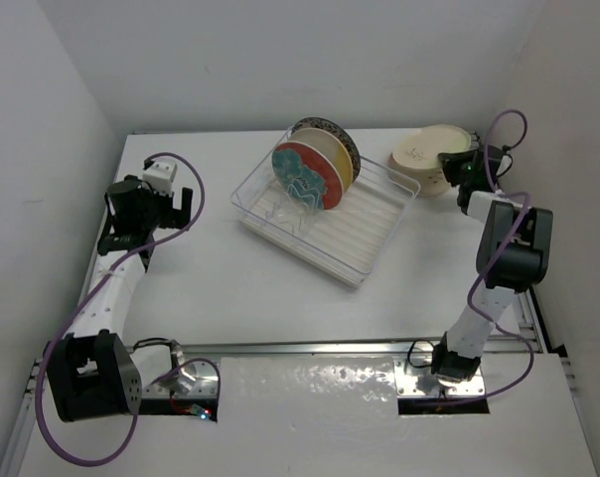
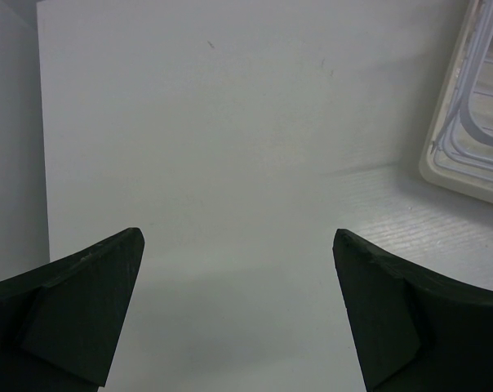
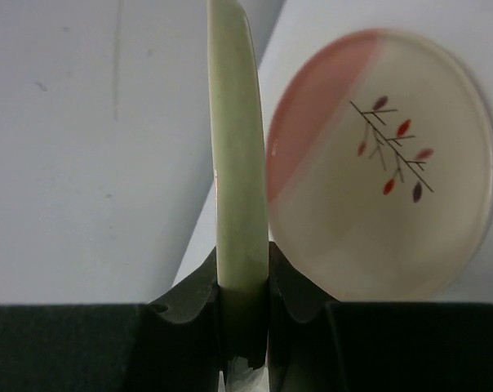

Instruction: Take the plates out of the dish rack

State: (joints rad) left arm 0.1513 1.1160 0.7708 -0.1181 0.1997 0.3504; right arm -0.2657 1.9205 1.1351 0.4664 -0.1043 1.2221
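Note:
My right gripper lowers the pale green plate almost straight down next, onto the cream plate [image 3: 382, 165], then opens to let it go.
The clear dish rack [image 1: 365, 234] sits mid-table and holds three upright plates: a red-rimmed one with teal pattern [image 1: 300, 177] in front, a cream/yellow one [image 1: 332, 159] behind it, and a dark-patterned one [image 1: 348, 142] at the back. My right gripper [image 1: 462, 167] at the far right is shut on the rim of a pale green plate [image 3: 240, 163], held edge-on. It is just over a cream plate with a sprig motif [image 3: 385, 171] lying flat on the table [image 1: 419, 159]. My left gripper [image 1: 141, 214] is open and empty over bare table [image 2: 238, 245].
The rack's near-left corner [image 2: 467, 122] shows at the right edge of the left wrist view. White walls close in the table at the left, back and right. The flat plate shows a pink area at its upper left [image 3: 312, 90].

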